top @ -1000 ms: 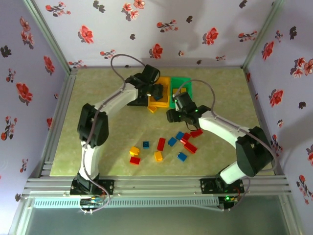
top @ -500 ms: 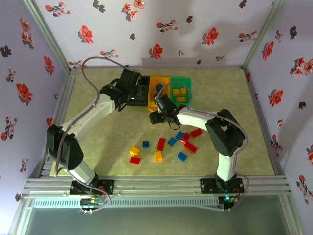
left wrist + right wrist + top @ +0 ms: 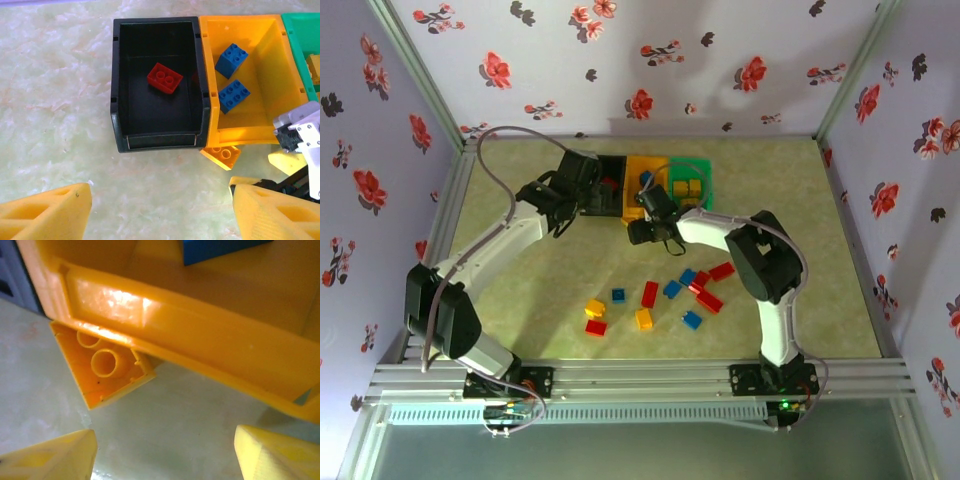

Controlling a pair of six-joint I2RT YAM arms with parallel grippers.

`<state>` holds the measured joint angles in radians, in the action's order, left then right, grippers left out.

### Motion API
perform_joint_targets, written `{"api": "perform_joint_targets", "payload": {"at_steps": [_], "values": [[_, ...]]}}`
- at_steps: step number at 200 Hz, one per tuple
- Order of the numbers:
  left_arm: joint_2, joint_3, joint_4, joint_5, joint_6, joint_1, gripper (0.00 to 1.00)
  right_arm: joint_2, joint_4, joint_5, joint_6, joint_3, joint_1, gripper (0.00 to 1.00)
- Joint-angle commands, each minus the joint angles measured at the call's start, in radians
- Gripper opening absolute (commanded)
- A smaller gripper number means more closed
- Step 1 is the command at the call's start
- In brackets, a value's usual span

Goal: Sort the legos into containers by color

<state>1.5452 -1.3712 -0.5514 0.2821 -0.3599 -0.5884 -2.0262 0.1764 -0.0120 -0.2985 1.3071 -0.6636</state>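
My right gripper needs to move toward the black container next and close on the protruding end of the upside-down yellow lego (image 3: 102, 365).
The black (image 3: 612, 205), orange (image 3: 658, 208) and green (image 3: 706, 180) containers stand side by side at the back. A red lego (image 3: 165, 78) lies in the black one (image 3: 116, 100), two blue legos (image 3: 231, 54) in the orange one (image 3: 250, 134), and yellow ones (image 3: 686, 188) in the green one. An upside-down yellow lego (image 3: 102, 365) (image 3: 222, 155) leans against the orange container's front wall (image 3: 200, 340). My right gripper (image 3: 165, 455) (image 3: 638, 231) is open just before it, holding nothing. My left gripper (image 3: 160, 210) (image 3: 570, 205) is open over bare table before the black container.
Several loose legos lie mid-table: yellow (image 3: 594, 308) and red (image 3: 596, 327) on the left, red (image 3: 650, 293) in the middle, and blue (image 3: 692, 320) and red (image 3: 722, 271) on the right. My right gripper's body (image 3: 300, 132) stands close to my left gripper's right finger (image 3: 275, 210).
My left gripper swung left from over the orange container to the black one's front. The right gripper moved left to the yellow lego by the orange container and opened wider.
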Motion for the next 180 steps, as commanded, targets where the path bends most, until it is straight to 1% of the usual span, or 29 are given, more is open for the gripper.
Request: {"api": "perform_joint_targets", "payload": {"at_steps": [1, 78, 115, 147, 180], "values": [[-0.031, 0.012, 0.004, 0.026, -0.016, 0.010, 0.75, -0.026, -0.009, 0.024, 0.040, 0.041, 0.011, 0.74], [-0.030, 0.013, 0.005, 0.026, -0.016, 0.015, 0.75, -0.087, 0.037, 0.061, 0.114, 0.140, 0.021, 0.73], [-0.029, 0.015, 0.003, 0.026, -0.017, 0.014, 0.75, -0.098, 0.022, 0.069, 0.093, 0.151, 0.013, 0.73], [-0.027, 0.015, 0.003, 0.026, -0.016, 0.015, 0.75, -0.122, 0.026, 0.013, 0.051, 0.179, -0.003, 0.71], [-0.028, 0.022, 0.005, 0.025, -0.019, 0.015, 0.75, -0.134, 0.021, -0.064, 0.026, 0.194, -0.043, 0.70]]}}
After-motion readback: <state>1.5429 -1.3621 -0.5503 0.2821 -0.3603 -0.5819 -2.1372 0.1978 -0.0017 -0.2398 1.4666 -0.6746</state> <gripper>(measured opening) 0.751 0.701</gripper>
